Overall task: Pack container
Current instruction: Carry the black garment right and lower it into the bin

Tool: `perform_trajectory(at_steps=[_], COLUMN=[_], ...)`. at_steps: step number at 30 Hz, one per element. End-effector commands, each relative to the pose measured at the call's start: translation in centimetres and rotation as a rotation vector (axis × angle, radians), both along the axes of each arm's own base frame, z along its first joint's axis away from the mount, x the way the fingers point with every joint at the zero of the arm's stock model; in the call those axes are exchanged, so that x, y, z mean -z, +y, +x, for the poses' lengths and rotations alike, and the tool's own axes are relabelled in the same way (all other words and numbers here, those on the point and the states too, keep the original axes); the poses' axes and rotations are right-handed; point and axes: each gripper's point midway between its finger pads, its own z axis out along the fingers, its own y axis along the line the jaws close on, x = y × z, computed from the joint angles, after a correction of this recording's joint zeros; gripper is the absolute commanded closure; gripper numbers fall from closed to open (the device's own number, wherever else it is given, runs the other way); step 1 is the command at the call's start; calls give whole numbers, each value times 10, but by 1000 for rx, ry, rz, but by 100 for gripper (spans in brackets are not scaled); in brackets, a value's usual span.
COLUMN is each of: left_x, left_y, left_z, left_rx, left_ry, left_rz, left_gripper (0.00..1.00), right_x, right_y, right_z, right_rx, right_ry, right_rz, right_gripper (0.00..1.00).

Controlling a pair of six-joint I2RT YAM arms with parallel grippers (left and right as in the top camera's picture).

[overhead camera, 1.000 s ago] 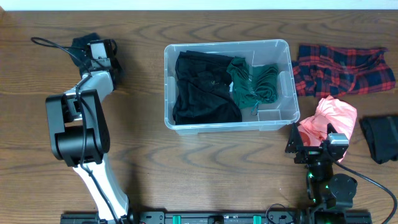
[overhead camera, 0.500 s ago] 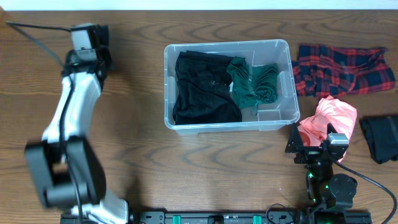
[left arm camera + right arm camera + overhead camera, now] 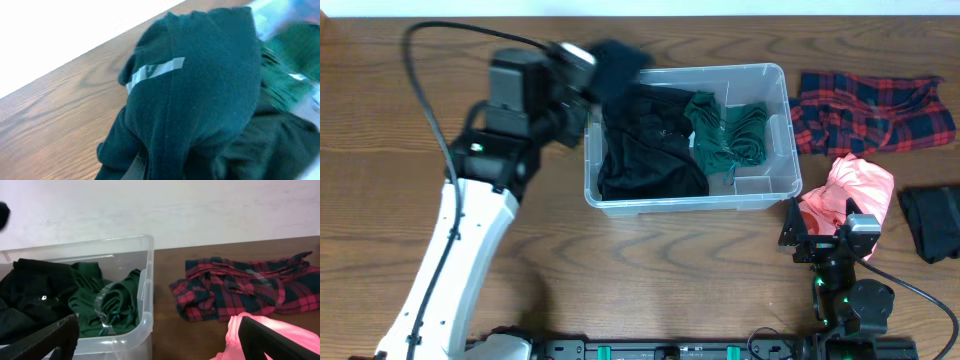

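I will move my left gripper toward the green garment (image 3: 725,132), and then I will lower the dark garment into the container over the black garment (image 3: 645,140).
The clear container (image 3: 775,190) stands at the table's centre with a black garment (image 3: 645,140) and a green garment (image 3: 725,132) inside. My left gripper (image 3: 582,62) is shut on a dark garment (image 3: 618,58) and holds it over the container's back left corner. In the left wrist view that dark teal garment (image 3: 200,90) with a grey tag fills the middle of the frame and hides most of the fingers. My right gripper (image 3: 828,240) is open and empty, low at the front right, next to a pink garment (image 3: 850,190). The container also shows in the right wrist view (image 3: 145,295).
A red plaid shirt (image 3: 870,110) lies at the back right and shows in the right wrist view (image 3: 240,287). A black garment (image 3: 932,222) lies at the right edge. The pink garment (image 3: 250,335) sits just ahead of my right fingers.
My left arm has swung from the far left of the table rightward, carrying the dark garment to the container's back left corner. The right arm has not moved.
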Motion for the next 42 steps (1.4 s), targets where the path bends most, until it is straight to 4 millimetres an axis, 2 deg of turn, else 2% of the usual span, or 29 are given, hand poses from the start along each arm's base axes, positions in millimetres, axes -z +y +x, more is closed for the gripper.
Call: perform_trajectory(at_steps=[1,7,15,20,23,30,32,33,36,42], left_x=[-3,13,44,56,64,117,135,142,151,133], left_y=[-20,-40,-58,-87,-95,-97,-91,-86,-68,-44], left_z=[-7,-10,10,16,22,30,35,38,47,57], left_rx=[87,180,285,474,502,575,551,534,461,354], left_ry=[-8,13,7,-35,-43,27,58,70,83,43], left_rz=[9,64,140,112,98,176,217,247,336,448], left_gripper=[94,94,94,94,94,94,94,89,53,21], right_x=[0,0,0,0,0,0,0,0,0,0], right_y=[3,3,3,3,3,3,3,3,3,3], right_z=[0,0,0,0,0,0,0,0,0,0], right_rx=[-11,-11,-11,-11,-11,-11,-11,-11,-11,-11], right_ry=[0,0,0,0,0,0,0,0,0,0], right_rz=[7,7,7,7,7,7,7,7,7,7], right_gripper=[1,1,1,1,1,1,1,1,1,1])
